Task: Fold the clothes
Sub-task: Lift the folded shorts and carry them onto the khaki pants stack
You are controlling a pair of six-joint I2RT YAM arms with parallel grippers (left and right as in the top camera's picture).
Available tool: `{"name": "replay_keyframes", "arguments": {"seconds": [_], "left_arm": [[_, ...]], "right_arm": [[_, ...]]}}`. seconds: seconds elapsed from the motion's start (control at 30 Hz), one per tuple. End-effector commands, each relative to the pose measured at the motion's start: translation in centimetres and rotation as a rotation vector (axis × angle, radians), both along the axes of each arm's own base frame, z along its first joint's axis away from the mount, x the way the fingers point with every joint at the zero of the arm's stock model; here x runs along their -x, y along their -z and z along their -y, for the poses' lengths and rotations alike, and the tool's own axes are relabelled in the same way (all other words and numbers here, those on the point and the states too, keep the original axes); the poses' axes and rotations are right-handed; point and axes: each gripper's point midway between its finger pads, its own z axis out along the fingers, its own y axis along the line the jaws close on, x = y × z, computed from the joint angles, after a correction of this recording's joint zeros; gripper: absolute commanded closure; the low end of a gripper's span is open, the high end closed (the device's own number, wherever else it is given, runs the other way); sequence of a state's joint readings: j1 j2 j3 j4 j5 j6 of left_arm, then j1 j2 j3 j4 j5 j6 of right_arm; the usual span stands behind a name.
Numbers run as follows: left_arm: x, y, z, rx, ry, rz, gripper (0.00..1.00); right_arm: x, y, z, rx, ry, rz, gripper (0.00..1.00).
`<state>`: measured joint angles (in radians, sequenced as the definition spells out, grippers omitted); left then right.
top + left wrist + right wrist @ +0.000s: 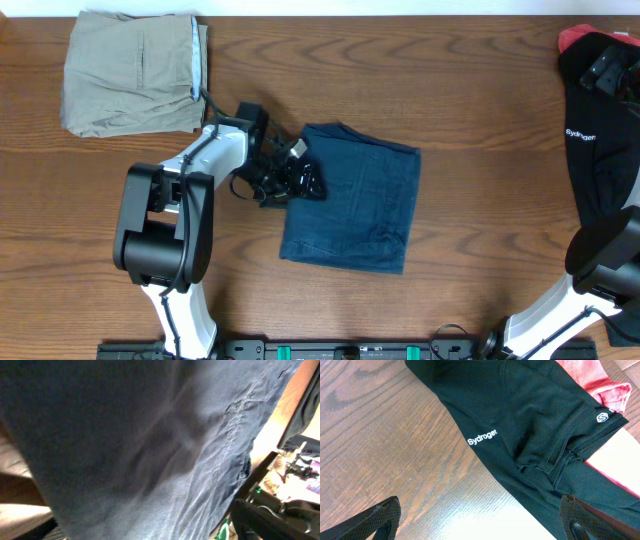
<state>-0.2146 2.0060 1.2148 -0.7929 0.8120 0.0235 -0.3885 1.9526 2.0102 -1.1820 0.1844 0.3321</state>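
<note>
The robot's left gripper needs to close its spread fingers together at the navy-blue shorts' edge [310, 188] [140, 513] next.
The navy-blue shorts [352, 198] lie folded into a flat rectangle at the table's middle. My left gripper [300, 180] rests at their left edge. In the left wrist view the navy fabric [150, 450] fills almost the whole frame, right up against the camera. Only the tips of dark fingers show, far apart at the bottom corners, with cloth between them. My right gripper [480, 522] is open and empty above the black garment at the right side.
Khaki-beige shorts [135, 72] with a light-blue lining lie folded at the back left. A black garment with white lettering [600, 130] [530, 425] lies at the right edge, over something red [590, 375]. The right arm [605, 255] stands at the front right.
</note>
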Motion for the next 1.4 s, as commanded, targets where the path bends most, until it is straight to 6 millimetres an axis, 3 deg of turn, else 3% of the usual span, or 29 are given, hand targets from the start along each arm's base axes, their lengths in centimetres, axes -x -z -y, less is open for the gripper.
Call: {"name": "replay_keyframes", "arguments": {"seconds": [0.0,0.17,0.3,0.33,0.47,0.63,0.87,1.07,1.23,1.37], "left_arm": [[1.6,2.7,-0.5,-0.065,0.039,-0.041,0.22],[1.5,2.7,-0.4,-0.065,0.041,-0.037,0.59],[1.2,2.6,-0.3,-0.063,0.037,-0.027,0.81],[1.0,2.6,-0.4,-0.079,0.025,-0.03,0.94],[-0.8,2.7,-1.6,-0.198,-0.03,-0.014,0.94],[-4.4,0.6,-2.8,-0.3,-0.047,0.074,0.94],[-12.7,-5.2,-5.6,-0.417,-0.149,0.318,0.94],[-18.7,-10.8,-10.5,-0.552,-0.289,0.522,0.94],[-21.8,-14.7,-14.6,-0.6,-0.376,0.643,0.94],[-23.2,-16.5,-17.3,-0.622,-0.397,0.716,0.94]], "right_arm": [[0.5,0.1,0.9,0.012,0.016,-0.012,0.01],[0.5,0.1,0.9,0.012,0.015,-0.012,0.01],[0.5,0.1,0.9,0.012,0.016,-0.012,0.01],[0.5,0.1,0.9,0.012,0.016,-0.012,0.01],[0.5,0.1,0.9,0.012,0.016,-0.012,0.01],[0.5,0.1,0.9,0.012,0.016,-0.012,0.01],[0.5,0.1,0.9,0.012,0.015,-0.012,0.01],[0.5,0.1,0.9,0.012,0.015,-0.012,0.01],[0.5,0.1,0.9,0.012,0.015,-0.012,0.01],[0.5,0.1,0.9,0.012,0.016,-0.012,0.01]]}}
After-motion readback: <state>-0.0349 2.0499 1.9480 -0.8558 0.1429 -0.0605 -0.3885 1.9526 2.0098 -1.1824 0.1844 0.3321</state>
